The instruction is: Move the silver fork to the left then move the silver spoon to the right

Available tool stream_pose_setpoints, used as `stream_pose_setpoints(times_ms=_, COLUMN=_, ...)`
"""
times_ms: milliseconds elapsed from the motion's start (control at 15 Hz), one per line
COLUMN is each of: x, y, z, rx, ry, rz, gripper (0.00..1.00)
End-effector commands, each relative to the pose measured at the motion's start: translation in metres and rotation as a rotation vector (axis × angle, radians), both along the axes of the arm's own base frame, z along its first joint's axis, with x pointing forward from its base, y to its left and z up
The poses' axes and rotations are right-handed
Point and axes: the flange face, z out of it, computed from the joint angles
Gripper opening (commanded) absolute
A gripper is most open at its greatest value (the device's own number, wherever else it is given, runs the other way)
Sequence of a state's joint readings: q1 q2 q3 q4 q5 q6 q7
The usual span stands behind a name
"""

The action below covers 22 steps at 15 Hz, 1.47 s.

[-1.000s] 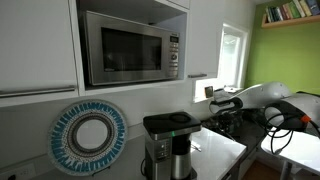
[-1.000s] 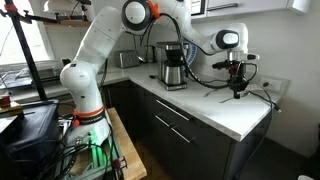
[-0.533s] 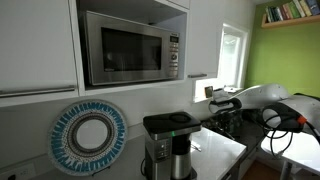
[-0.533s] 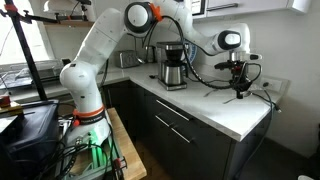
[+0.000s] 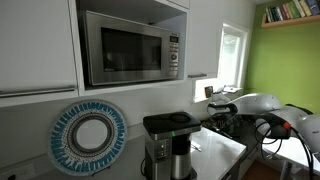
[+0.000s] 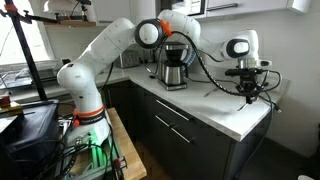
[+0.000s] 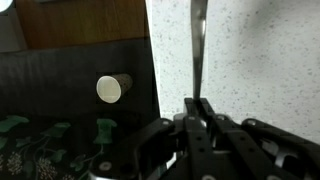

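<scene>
My gripper needs to move down to the speckled white counter next and release the spoon's slim shiny handle, because the silver spoon [image 7: 198, 50] is still above that counter.
In the wrist view my gripper [image 7: 198, 105] is shut on the slim shiny handle of the silver spoon [image 7: 198, 50]. The handle runs straight up over the speckled white counter [image 7: 260, 60], and its end is out of the frame. In an exterior view the gripper [image 6: 250, 96] hangs just above the right end of the counter [image 6: 205, 108]. The utensil shows there as a thin silver piece just below the gripper's fingers. Another thin silver utensil, likely the fork [image 6: 214, 90], lies on the counter to the left of the gripper, between it and the coffee maker.
A black coffee maker [image 6: 173, 66] stands at the back of the counter, also seen in an exterior view [image 5: 168, 145]. A microwave [image 5: 130, 45] and a round blue-white plate [image 5: 88, 138] are on the wall. The counter's edge [image 7: 152, 60] drops to the floor, with a dark flowered mat and a small white bin on it.
The arm has swung to the right along the counter with the utensil held in the gripper. The utensil lying on the counter has not moved.
</scene>
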State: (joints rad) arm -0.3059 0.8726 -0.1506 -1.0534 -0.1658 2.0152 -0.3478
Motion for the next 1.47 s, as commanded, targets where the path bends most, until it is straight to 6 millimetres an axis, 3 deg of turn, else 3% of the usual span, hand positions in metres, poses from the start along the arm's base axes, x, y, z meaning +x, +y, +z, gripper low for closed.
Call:
stream_pose_setpoints(times_ms=0, x=0.022, y=-0.008, z=-0.019, rx=0.030, ry=-0.024, rz=0.106, gripper=0.02)
stream_pose_setpoints(times_ms=333, x=0.041, y=-0.005, z=-0.033, rx=0.036, ry=-0.078, rz=0.141, gripper=0.02)
stream_pose_setpoints(times_ms=800, x=0.048, y=-0.001, z=-0.056, rx=0.084, ry=-0.127, rz=0.115, gripper=0.02)
stream_pose_setpoints(times_ms=933, x=0.048, y=-0.003, z=-0.057, rx=0.089, ry=-0.135, rz=0.107, gripper=0.25)
stream_pose_setpoints(times_ms=1000, x=0.048, y=-0.004, z=-0.057, rx=0.097, ry=-0.141, rz=0.103, gripper=0.41)
stream_pose_setpoints(times_ms=1200, x=0.047, y=-0.004, z=-0.050, rx=0.114, ry=-0.145, rz=0.094, gripper=0.63)
stream_pose_setpoints(times_ms=1400, x=0.043, y=0.010, z=-0.022, rx=0.204, ry=-0.116, rz=0.059, gripper=0.85)
